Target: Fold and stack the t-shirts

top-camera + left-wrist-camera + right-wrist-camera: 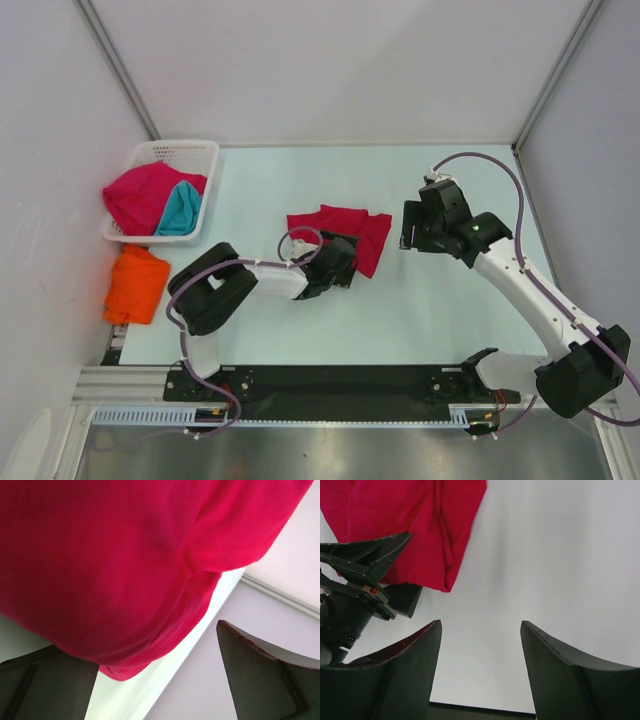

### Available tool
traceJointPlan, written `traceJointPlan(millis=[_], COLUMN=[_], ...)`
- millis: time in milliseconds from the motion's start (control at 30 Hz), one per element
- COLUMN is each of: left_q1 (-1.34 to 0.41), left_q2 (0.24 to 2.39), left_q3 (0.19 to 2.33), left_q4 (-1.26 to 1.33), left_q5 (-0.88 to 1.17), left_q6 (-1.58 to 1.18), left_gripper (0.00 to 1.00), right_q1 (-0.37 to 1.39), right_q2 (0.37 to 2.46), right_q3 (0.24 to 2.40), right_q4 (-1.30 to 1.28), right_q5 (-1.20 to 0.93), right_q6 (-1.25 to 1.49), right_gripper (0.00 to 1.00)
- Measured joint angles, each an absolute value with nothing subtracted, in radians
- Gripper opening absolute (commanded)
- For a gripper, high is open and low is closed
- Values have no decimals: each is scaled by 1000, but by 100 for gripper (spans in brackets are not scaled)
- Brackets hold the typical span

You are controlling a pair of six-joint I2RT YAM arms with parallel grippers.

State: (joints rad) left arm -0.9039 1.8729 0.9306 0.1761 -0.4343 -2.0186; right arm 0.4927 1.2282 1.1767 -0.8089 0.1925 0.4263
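Note:
The red shirt's cloth is between the open fingers. My left gripper should next move gently left in the top view and close on the shirt's near edge [122, 669].
A crimson-red t-shirt [345, 230] lies partly folded at the middle of the table. My left gripper [340, 262] is at its near edge, jaws open. In the left wrist view the red cloth [125, 565] fills most of the frame and drapes over the left finger [45, 685], while the right finger [265, 675] stands clear; the gripper [160, 650] does not pinch it. My right gripper [409, 232] hovers open and empty just right of the shirt. In the right wrist view the gripper [481, 627] is over bare table, with the shirt [415, 525] at upper left.
A white lattice basket [180, 146] at the far left holds a hot-pink t-shirt [140, 195] and a teal one [180, 212]. A folded orange t-shirt [137, 284] lies in front of the basket. Walls close in left, right and behind.

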Motion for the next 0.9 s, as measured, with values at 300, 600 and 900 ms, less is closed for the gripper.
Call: traceJointPlan(millis=[300, 600, 900], left_q1=[-796, -595, -411], left_q2=[1869, 1896, 1674], left_q3=[862, 683, 737], left_q4=[296, 604, 317], left_q5=[-386, -170, -72], left_q6=[-2038, -1892, -1568], left_gripper=[61, 0, 0], right_q1=[449, 436, 436], right_q2=[1235, 1202, 1046], right_q3=[1177, 1194, 1229], right_q4=[-792, -826, -841], right_q5=[152, 125, 61], right_q6=[423, 417, 434], right_gripper=[70, 69, 68])
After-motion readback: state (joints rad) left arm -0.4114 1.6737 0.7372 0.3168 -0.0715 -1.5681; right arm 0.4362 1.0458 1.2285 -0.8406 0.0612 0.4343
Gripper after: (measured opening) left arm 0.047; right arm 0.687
